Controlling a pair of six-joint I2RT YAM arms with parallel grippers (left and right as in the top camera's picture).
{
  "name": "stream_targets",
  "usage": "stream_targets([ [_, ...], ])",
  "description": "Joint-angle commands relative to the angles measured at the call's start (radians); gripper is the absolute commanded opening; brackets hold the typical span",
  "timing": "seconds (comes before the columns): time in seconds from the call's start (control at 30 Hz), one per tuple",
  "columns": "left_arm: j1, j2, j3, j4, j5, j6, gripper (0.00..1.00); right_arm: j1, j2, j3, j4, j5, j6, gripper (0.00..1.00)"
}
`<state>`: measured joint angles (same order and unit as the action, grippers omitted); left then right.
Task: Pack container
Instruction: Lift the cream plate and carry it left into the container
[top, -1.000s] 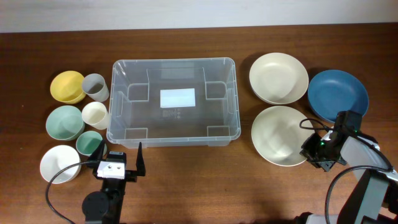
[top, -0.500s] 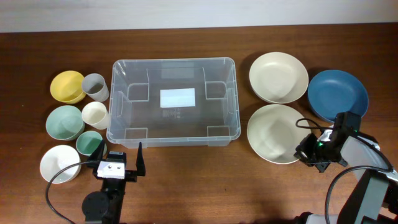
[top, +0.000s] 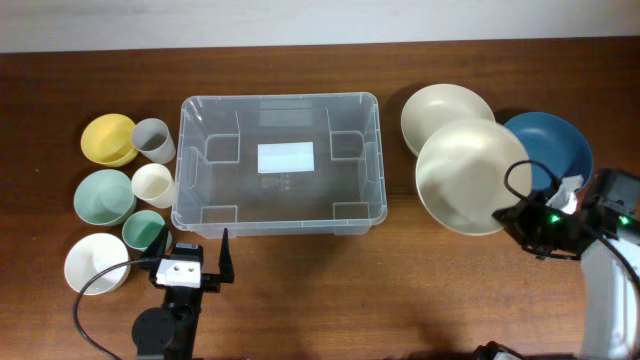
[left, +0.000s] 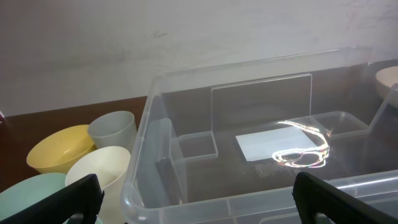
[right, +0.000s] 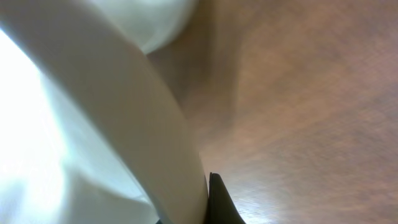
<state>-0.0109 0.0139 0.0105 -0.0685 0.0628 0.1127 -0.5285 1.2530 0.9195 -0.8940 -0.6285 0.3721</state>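
Note:
I should next carry the bowl left in the overhead view with my right gripper, then lower and release it at the container's empty end by the cups.
The container (top: 190, 160) is a large clear plastic bin with a white label on its base, standing at the table's middle with nothing inside. My right gripper (top: 520, 220) is shut on the near rim of a cream bowl (top: 468, 178), which hangs tilted above the table to the container's right. In the right wrist view the bowl's rim (right: 112, 124) fills the left side, pinched against one dark finger (right: 217, 202). My left gripper (top: 193, 248) stands open in front of the container's near wall (left: 143, 162), holding nothing.
A second cream bowl (top: 440, 108) and a blue bowl (top: 560, 145) lie behind the lifted one. Left of the container stand a yellow bowl (top: 107, 138), grey cup (top: 153, 139), cream cup (top: 153, 184), green bowl (top: 103, 196), green cup (top: 143, 229) and white bowl (top: 95, 264).
My right gripper closed on the cream bowl's rim and raised it off the table; the bowl now overlaps the other cream bowl and the blue one. The left arm stayed still.

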Motion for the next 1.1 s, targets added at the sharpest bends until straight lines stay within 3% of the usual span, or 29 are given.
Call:
stream_targets([
  [0.0, 0.005, -0.009, -0.002, -0.008, -0.007, 0.013, 1.0, 0.024, -0.108, 0.067, 0.0, -0.093, 0.038, 0.04],
  [0.17, 0.005, -0.009, -0.002, -0.008, -0.007, 0.013, 1.0, 0.172, -0.224, 0.15, 0.068, -0.033, 0.201, 0.04],
  [0.3, 0.005, -0.009, -0.002, -0.008, -0.007, 0.013, 1.0, 0.433, -0.239, 0.19, 0.204, 0.135, 0.346, 0.04],
  [0.37, 0.005, -0.009, -0.002, -0.008, -0.007, 0.013, 1.0, 0.656, -0.206, 0.19, 0.31, 0.333, 0.425, 0.04],
  [0.57, 0.005, -0.009, -0.002, -0.008, -0.007, 0.013, 1.0, 0.996, 0.016, 0.207, 0.51, 0.575, 0.483, 0.04],
  [0.83, 0.005, -0.009, -0.002, -0.008, -0.007, 0.013, 1.0, 1.106, 0.381, 0.393, 0.505, 0.639, 0.47, 0.04],
  [1.07, 0.005, -0.009, -0.002, -0.008, -0.007, 0.013, 1.0, 1.114, 0.525, 0.504, 0.506, 0.637, 0.472, 0.04],
])
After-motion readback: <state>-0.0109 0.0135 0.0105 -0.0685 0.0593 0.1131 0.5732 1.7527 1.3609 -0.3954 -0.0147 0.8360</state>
